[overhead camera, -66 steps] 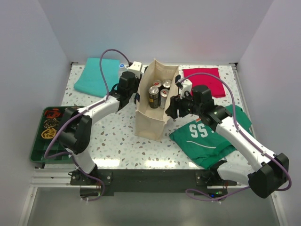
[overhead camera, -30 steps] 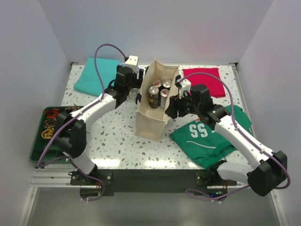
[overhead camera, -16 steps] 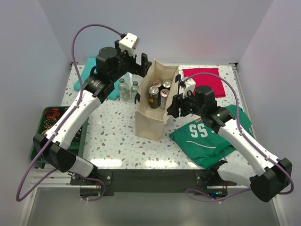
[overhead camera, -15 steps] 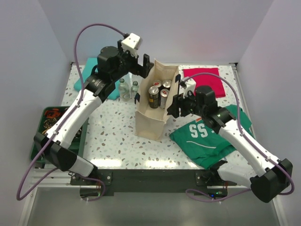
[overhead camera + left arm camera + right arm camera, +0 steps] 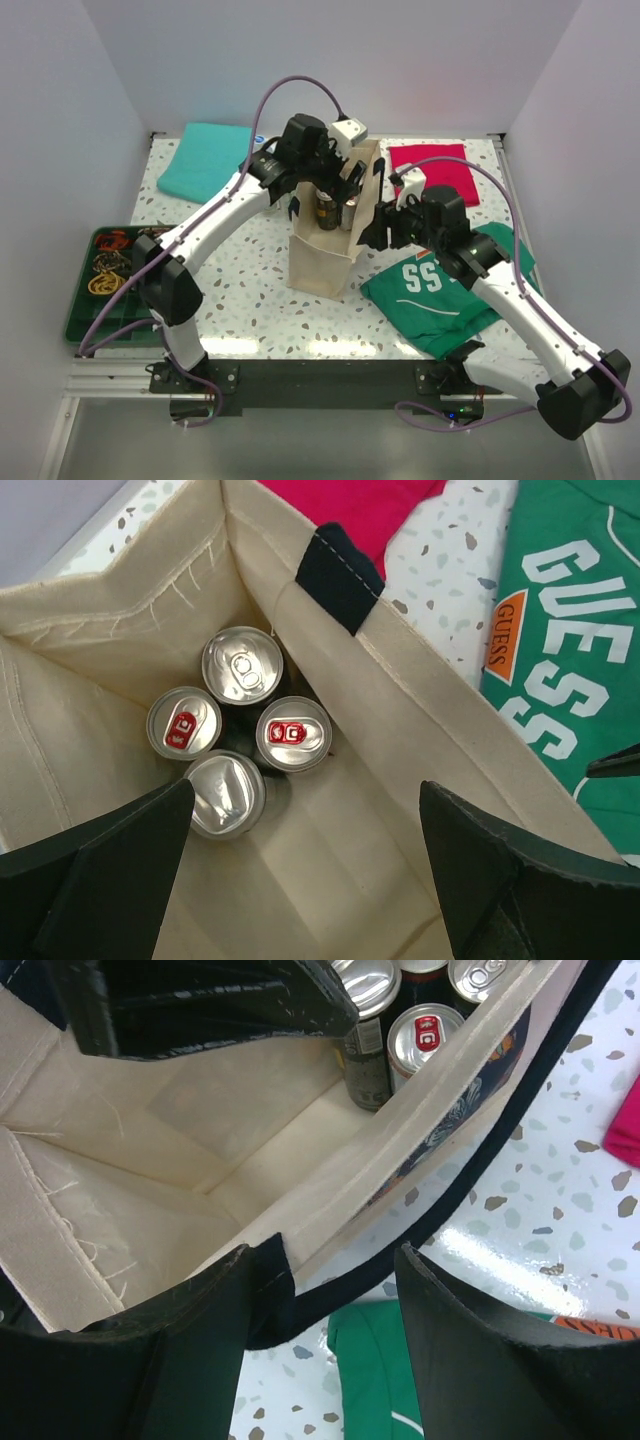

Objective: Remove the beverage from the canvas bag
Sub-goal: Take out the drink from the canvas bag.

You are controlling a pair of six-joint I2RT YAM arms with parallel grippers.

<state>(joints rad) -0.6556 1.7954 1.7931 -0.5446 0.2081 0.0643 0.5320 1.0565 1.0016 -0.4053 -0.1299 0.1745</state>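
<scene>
The plain-topped beverage can nearest me [image 5: 326,211] has bare bag bottom beside it, which leaves room for the fingers. My left gripper needs to go down into the bag [image 5: 318,262] next, with its fingers on both sides of the can.
The canvas bag [image 5: 318,262] stands upright mid-table, beige with navy straps [image 5: 340,575]. Several silver-topped beverage cans [image 5: 243,665] stand together at its far end; two tops are red-marked [image 5: 293,733]. My left gripper [image 5: 305,880] hangs over the bag mouth [image 5: 335,185], open wide and empty, with the cans just ahead of its fingertips. My right gripper [image 5: 340,1340] is open at the bag's right rim [image 5: 375,225]. One finger [image 5: 180,1350] is inside against the strap patch. The other finger [image 5: 480,1350] is outside, and the strap [image 5: 520,1130] runs between them.
A green printed shirt [image 5: 440,285] lies right of the bag, under the right arm. A pink cloth [image 5: 435,170] is at the back right and a teal cloth [image 5: 205,160] at the back left. A green tray [image 5: 100,280] of small items sits at the left edge.
My left arm has swung from the bag's back left, up and over to the bag mouth, and its jaws have opened wide. The right arm has barely moved.
</scene>
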